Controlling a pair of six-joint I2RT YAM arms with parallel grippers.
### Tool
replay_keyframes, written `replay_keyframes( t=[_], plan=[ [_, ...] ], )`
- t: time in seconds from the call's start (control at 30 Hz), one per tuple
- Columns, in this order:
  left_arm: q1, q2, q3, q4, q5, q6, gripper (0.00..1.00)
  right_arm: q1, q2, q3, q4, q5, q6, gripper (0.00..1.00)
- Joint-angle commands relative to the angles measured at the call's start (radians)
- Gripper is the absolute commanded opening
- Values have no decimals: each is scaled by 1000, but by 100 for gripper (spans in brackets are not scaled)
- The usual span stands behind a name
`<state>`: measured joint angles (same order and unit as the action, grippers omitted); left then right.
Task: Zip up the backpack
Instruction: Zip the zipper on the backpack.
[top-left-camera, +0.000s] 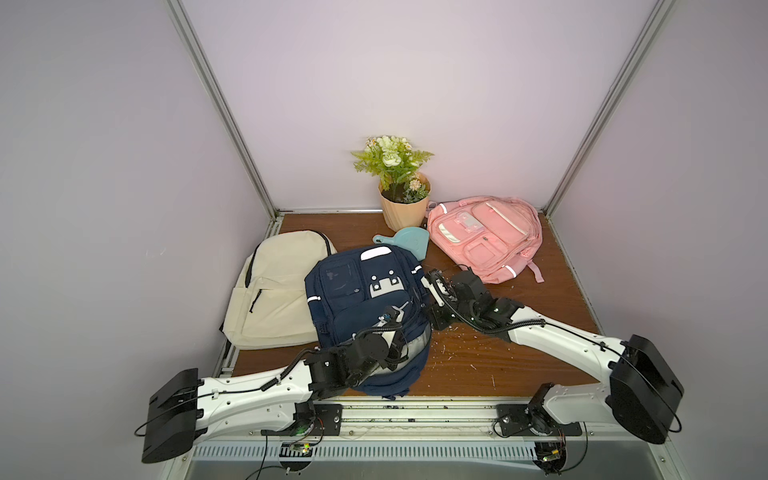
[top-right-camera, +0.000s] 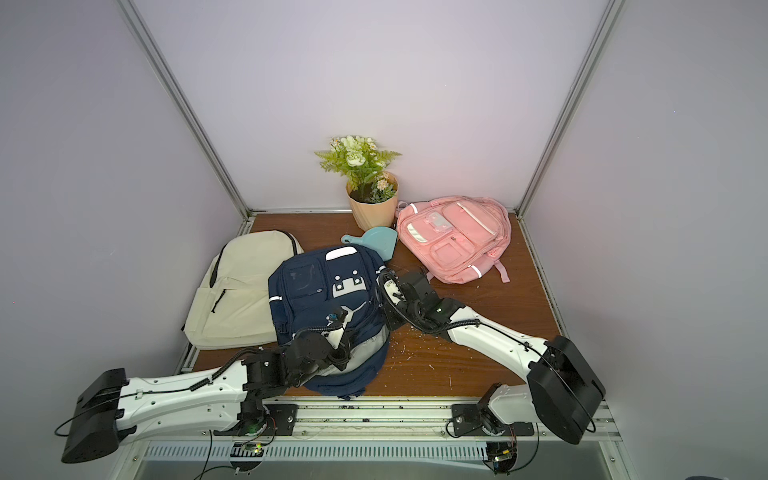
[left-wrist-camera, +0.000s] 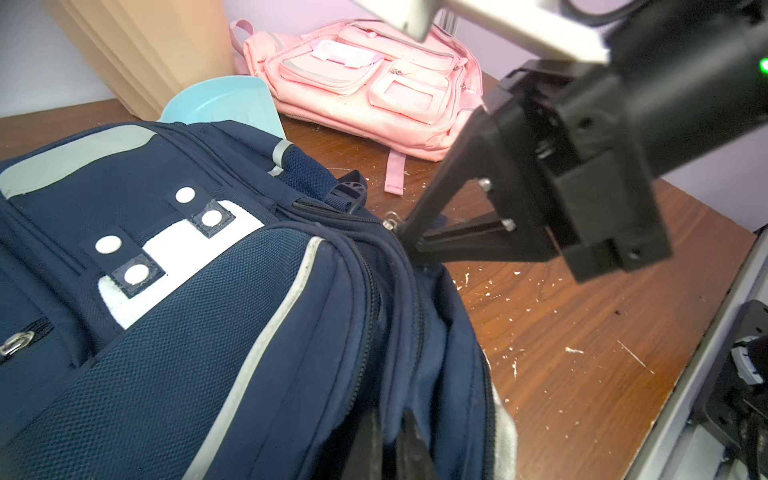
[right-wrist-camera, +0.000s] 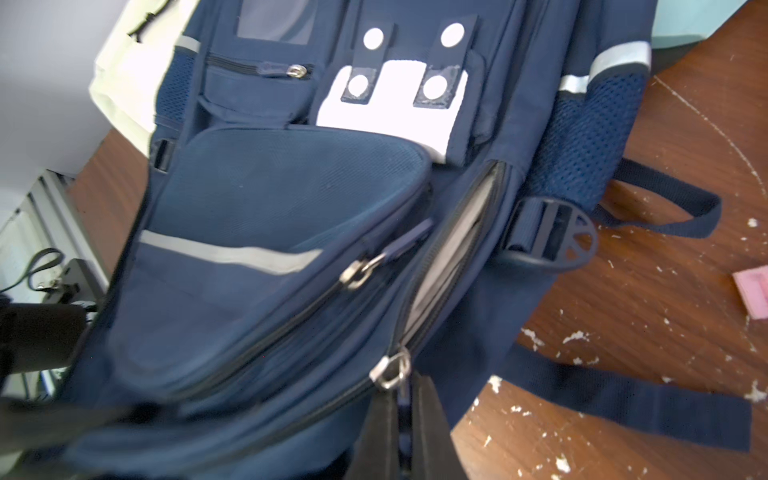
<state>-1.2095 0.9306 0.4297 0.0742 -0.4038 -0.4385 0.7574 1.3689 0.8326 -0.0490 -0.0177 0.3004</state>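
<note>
Next, my right gripper will move outward to the far end of the gaping zip (top-left-camera: 412, 289) (right-wrist-camera: 496, 168) and release the pull tab, since that end of the zip lies outward of my gripper.
The navy backpack (top-left-camera: 361, 299) (top-right-camera: 320, 291) lies face up in the middle of the table. My left gripper (left-wrist-camera: 390, 419) is shut on a fold of its navy fabric at the near end, next to the zip track. At the bag's right edge, my right gripper (right-wrist-camera: 401, 399) (top-left-camera: 426, 305) is shut on the pull tab that hangs from the silver zipper slider (right-wrist-camera: 390, 370) (left-wrist-camera: 390, 222). Beyond the slider the zip gapes open and shows grey lining (right-wrist-camera: 453, 249). A second slider (right-wrist-camera: 357, 272) sits on the front pocket's zip.
A cream backpack (top-left-camera: 278, 286) lies to the left and touches the navy one. A pink backpack (top-left-camera: 484, 237) lies at the back right. A potted plant (top-left-camera: 405, 208) and a light-blue scoop (top-left-camera: 405, 241) stand behind. White flecks dot the wooden table (top-left-camera: 498, 353).
</note>
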Motion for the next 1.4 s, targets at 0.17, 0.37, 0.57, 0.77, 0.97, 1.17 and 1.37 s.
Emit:
replay_keyframes(
  t=[0.17,0.37,0.57,0.77,0.97,1.17,1.37],
  plan=[
    [-159,69,56,-45,-69,53,0,-114,166,94,124,351,17,0],
    [-205,61,63,-11,-64,54,0,-156,241,150,176,340,64,0],
    [-211,66,65,-4,-32,59,0,-177,305,226,151,371,96,0],
    [-213,100,72,10,-42,60,0,-196,357,298,80,337,118,0],
    [-212,116,87,-21,-192,-24,18,-179,255,230,106,200,104,12],
    [-145,94,119,-108,-299,-142,59,-142,178,184,51,144,105,45],
    [-5,29,165,-257,-310,-237,89,-141,24,69,5,144,164,58]
  ],
)
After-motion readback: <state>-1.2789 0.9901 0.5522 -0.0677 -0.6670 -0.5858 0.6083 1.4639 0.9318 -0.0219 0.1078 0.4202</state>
